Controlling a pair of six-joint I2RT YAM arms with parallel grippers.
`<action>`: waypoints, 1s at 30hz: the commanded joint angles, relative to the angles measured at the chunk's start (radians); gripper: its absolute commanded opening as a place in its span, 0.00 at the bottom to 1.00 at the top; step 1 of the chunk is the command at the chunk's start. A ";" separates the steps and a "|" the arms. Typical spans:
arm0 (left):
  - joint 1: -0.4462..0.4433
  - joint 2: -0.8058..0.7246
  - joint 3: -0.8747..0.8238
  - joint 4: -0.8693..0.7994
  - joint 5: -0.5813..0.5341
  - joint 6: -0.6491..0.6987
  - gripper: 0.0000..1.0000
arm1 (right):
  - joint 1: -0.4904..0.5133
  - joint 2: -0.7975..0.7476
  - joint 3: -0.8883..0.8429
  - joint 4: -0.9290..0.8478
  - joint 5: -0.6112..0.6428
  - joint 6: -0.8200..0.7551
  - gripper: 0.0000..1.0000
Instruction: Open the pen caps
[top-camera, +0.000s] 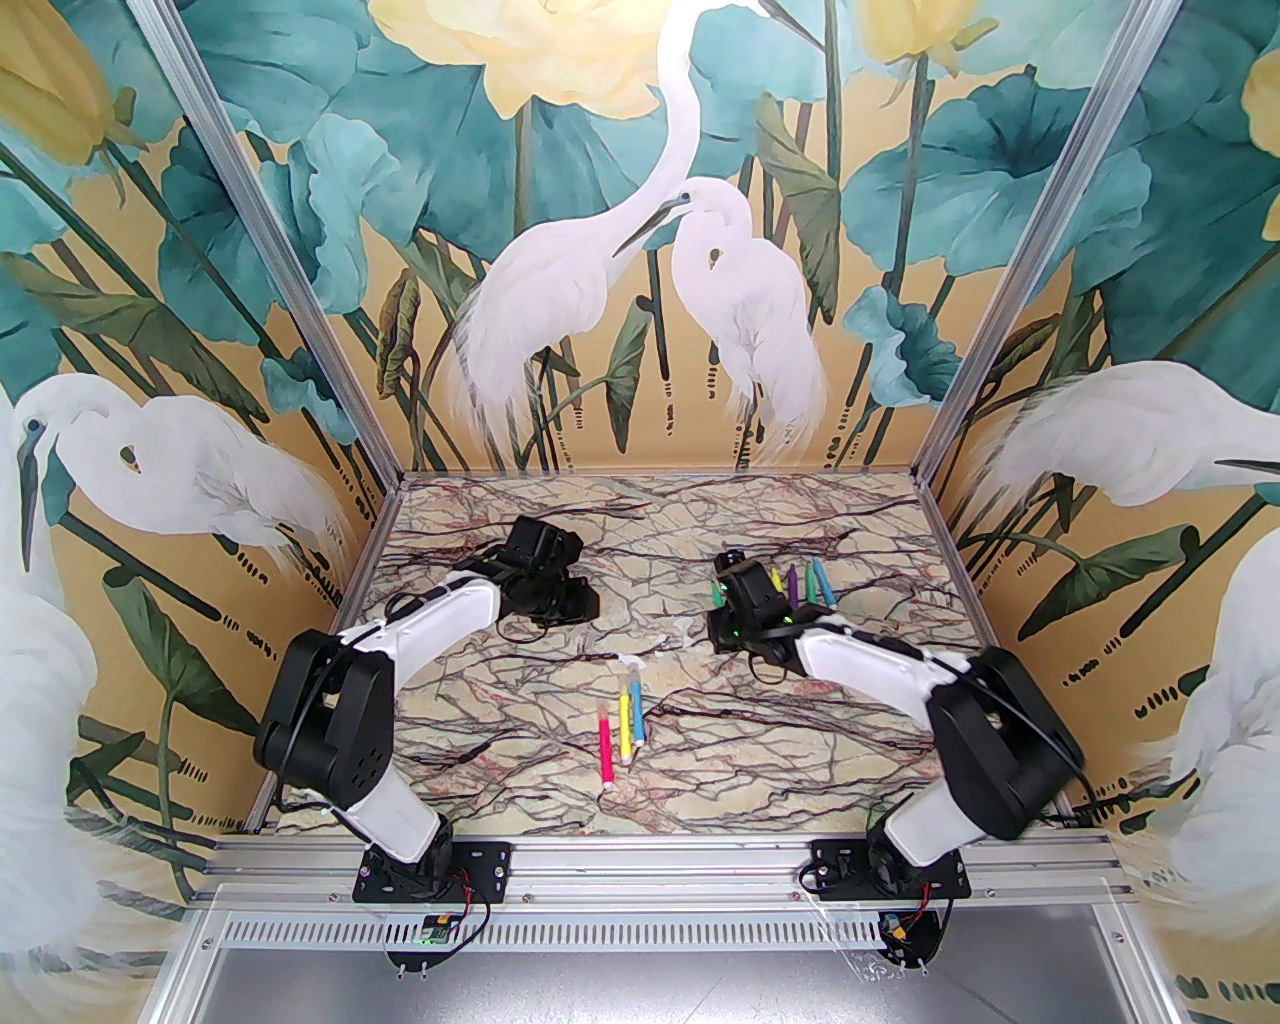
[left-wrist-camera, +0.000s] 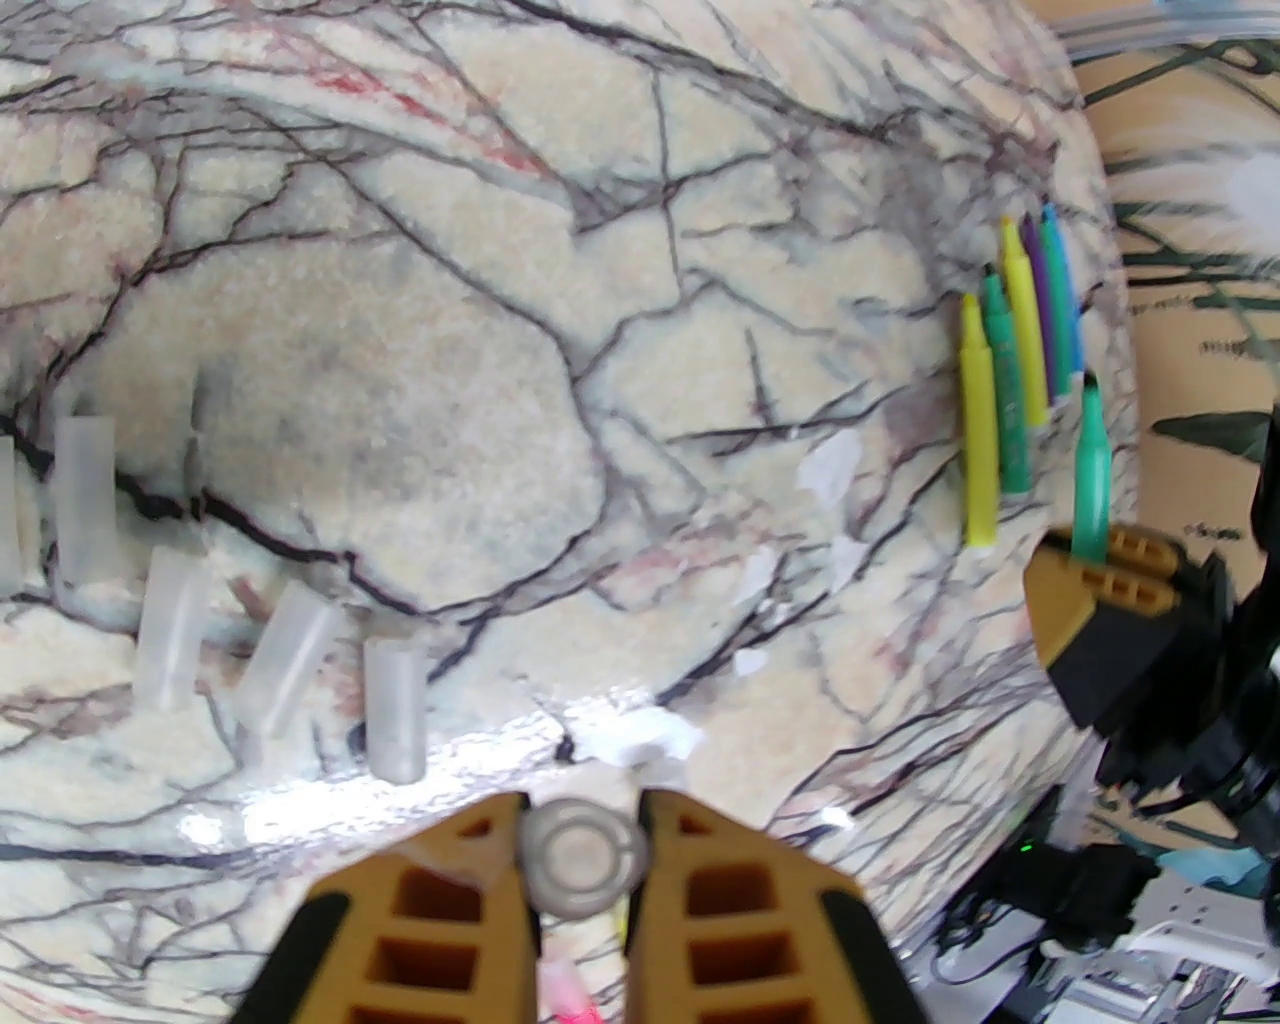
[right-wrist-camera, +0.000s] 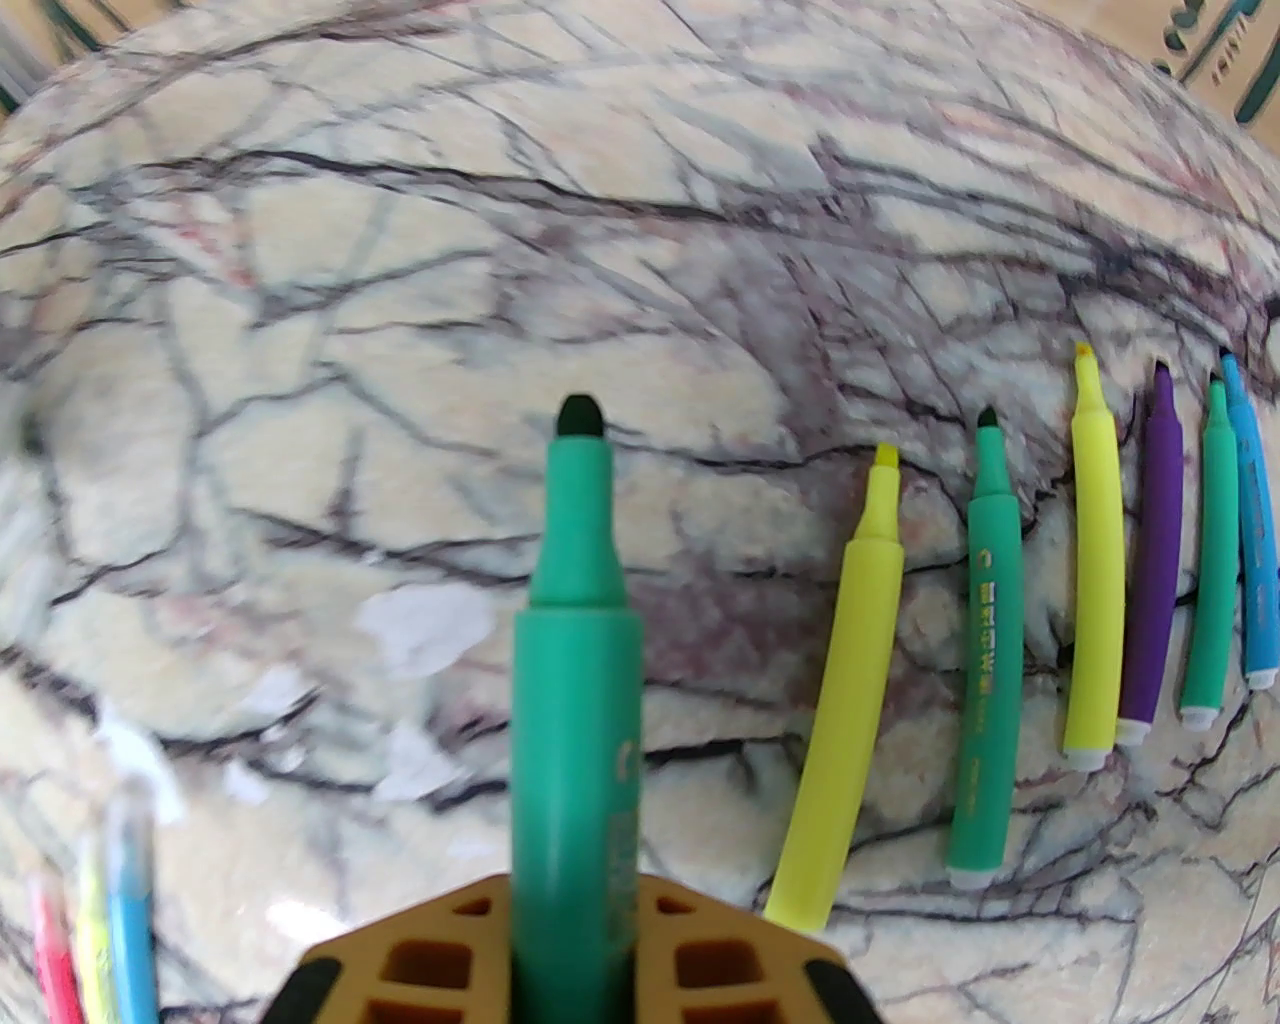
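My left gripper comes down onto the marble beside the nearest loose cap next. It then releases its clear pen cap (left-wrist-camera: 583, 858), since other caps lie gathered there.
My left gripper (left-wrist-camera: 583, 800) is shut on a clear pen cap (left-wrist-camera: 583, 858), seen end-on between its fingers just above the table. Several more loose pen caps (left-wrist-camera: 285, 655) lie on the marble to its left. My right gripper (right-wrist-camera: 575, 885) is shut on the barrel of a green pen (right-wrist-camera: 575, 640) whose dark tip is bare. In the top view the left gripper (top-camera: 585, 603) and the right gripper (top-camera: 720, 600) face each other across the middle of the table. Three capped pens, pink (top-camera: 605, 745), yellow (top-camera: 625, 725) and blue (top-camera: 637, 712), lie side by side nearer the arms.
A row of several uncapped pens (right-wrist-camera: 1095, 580) lies to the right of the held green pen, also seen as the pens (top-camera: 800, 585) beside the right wrist. Small white scraps (left-wrist-camera: 830, 465) dot the marble table (top-camera: 500, 740). Painted walls enclose three sides.
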 joint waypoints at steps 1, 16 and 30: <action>-0.020 0.050 0.042 -0.088 -0.083 0.049 0.00 | -0.005 0.053 0.058 -0.031 0.062 0.043 0.04; -0.064 0.166 0.088 -0.114 -0.098 0.061 0.00 | -0.005 0.172 0.121 -0.095 0.110 0.041 0.10; -0.077 0.212 0.097 -0.128 -0.098 0.079 0.14 | -0.004 0.217 0.144 -0.148 0.151 0.049 0.20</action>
